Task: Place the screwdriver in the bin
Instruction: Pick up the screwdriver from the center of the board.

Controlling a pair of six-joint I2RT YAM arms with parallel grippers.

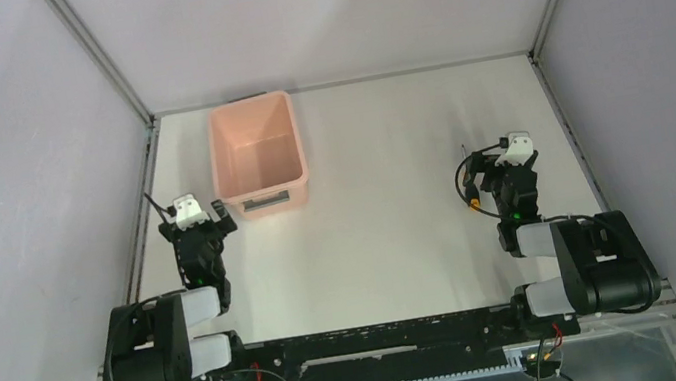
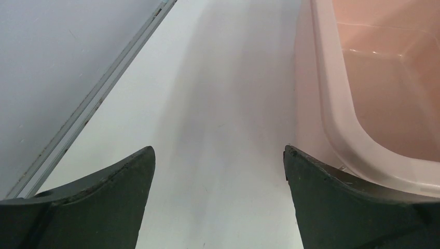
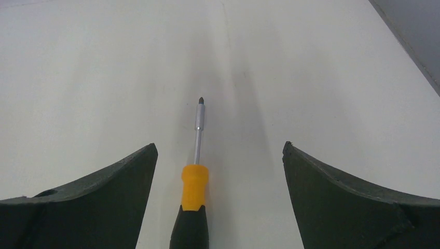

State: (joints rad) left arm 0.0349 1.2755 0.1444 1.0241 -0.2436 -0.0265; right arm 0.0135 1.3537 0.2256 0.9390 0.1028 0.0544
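Observation:
I should next lower my right gripper toward the left in the top view onto the screwdriver handle's orange collar (image 3: 194, 187), off-centre below the open fingers.
The screwdriver (image 3: 194, 187), with an orange-and-black handle and a thin shaft, lies flat on the white table with its tip pointing away. My right gripper (image 3: 219, 150) is open with the jaws either side of the handle, not touching it; the handle is nearer the left finger. In the top view the screwdriver (image 1: 471, 193) is at the right gripper (image 1: 504, 164). The salmon-pink bin (image 1: 256, 157) stands at the far left and looks empty. My left gripper (image 1: 199, 221) is open and empty, just left of the bin's near corner (image 2: 337, 119).
Grey enclosure walls with metal frame rails (image 1: 141, 195) close off the table on the left, right (image 1: 566, 121) and back. The bin's handle slot (image 1: 271, 199) faces the arms. White table (image 1: 381, 164) lies between the bin and the screwdriver.

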